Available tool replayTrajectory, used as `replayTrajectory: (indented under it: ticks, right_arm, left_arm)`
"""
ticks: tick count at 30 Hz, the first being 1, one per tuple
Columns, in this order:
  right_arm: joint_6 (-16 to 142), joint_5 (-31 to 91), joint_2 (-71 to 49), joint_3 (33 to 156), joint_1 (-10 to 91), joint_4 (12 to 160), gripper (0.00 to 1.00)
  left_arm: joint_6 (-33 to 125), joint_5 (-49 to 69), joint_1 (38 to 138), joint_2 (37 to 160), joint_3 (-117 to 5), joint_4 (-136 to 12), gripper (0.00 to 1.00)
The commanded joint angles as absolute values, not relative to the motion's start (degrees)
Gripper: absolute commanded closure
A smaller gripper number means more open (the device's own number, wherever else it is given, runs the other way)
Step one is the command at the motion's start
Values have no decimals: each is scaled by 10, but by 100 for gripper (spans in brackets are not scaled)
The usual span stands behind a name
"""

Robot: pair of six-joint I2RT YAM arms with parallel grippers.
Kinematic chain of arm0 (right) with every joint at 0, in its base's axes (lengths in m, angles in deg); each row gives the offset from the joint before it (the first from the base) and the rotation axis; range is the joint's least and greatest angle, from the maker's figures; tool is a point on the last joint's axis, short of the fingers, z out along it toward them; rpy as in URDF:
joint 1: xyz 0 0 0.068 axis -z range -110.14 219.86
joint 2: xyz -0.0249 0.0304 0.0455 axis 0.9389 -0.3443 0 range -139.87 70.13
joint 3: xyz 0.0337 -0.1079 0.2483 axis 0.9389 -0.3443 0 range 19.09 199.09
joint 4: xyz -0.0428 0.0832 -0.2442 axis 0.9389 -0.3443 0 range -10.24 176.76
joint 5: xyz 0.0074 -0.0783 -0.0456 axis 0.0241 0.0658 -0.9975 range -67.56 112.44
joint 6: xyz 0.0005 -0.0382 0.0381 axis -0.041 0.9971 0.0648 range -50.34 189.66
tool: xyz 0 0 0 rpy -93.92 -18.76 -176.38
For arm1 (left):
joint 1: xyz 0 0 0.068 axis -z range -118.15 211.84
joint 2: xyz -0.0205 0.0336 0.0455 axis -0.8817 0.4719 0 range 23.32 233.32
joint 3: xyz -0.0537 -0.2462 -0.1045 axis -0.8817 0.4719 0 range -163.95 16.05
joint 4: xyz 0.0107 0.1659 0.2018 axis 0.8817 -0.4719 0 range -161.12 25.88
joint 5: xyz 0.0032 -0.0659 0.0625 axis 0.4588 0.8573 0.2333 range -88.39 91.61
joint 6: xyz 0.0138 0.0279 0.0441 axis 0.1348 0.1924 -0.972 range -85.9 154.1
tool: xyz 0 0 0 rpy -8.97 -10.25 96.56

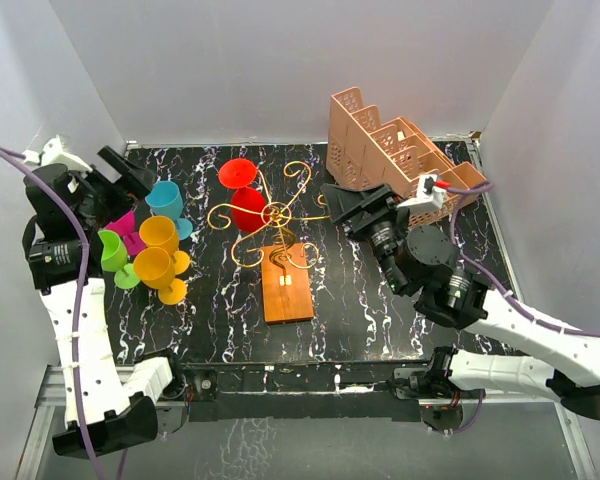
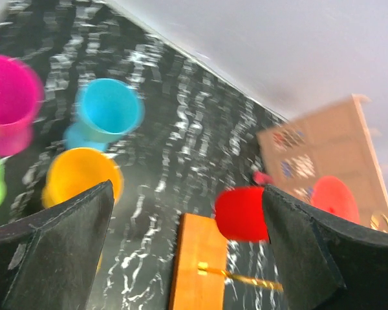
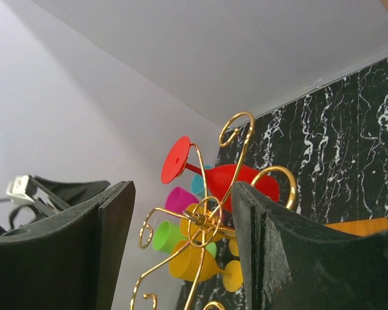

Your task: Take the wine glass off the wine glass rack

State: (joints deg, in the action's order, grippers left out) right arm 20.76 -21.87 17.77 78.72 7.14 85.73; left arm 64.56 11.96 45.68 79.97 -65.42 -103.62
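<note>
I should next move my right gripper past the rack's hub onto the red glass's foot. That foot is outward and to the gripper's left in the top view.
The gold wire wine glass rack stands on its orange base mid-table. A red wine glass hangs upside down on its far-left arm, foot up. My left gripper is open and empty, to the left of the rack and above the coloured glasses. In the left wrist view the red glass and orange base show between my open fingers. My right gripper is open and empty, just right of the rack. The right wrist view shows the rack hub and red glass between its fingers.
Cyan, magenta, green and two orange glasses stand at the left. A salmon-pink lattice crate stands at the back right, behind my right arm. White walls close in the table.
</note>
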Motion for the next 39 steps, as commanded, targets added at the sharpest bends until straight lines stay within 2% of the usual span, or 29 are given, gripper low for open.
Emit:
replayTrajectory:
  ticks: [1, 7, 15, 23, 27, 31, 39]
  right_arm:
    - [333, -163, 138, 861, 71, 852, 33]
    - [365, -156, 64, 962, 71, 777, 32]
    - [318, -80, -33, 1064, 74, 752, 34]
    - [211, 34, -114, 1115, 132, 734, 35]
    - [185, 47, -134, 1120, 150, 734, 36]
    - [179, 56, -151, 1126, 159, 732, 43]
    - [166, 59, -172, 1135, 171, 718, 50]
  left_arm:
    - [604, 317, 489, 780, -642, -964, 3]
    - [635, 415, 505, 767, -609, -909, 3]
    - [678, 463, 510, 746, -557, -856, 3]
    - [616, 418, 540, 732, -561, -904, 3]
    - [581, 383, 561, 724, -564, -931, 3]
    - [549, 340, 581, 712, -565, -951, 3]
    - [522, 294, 605, 701, -571, -971, 3]
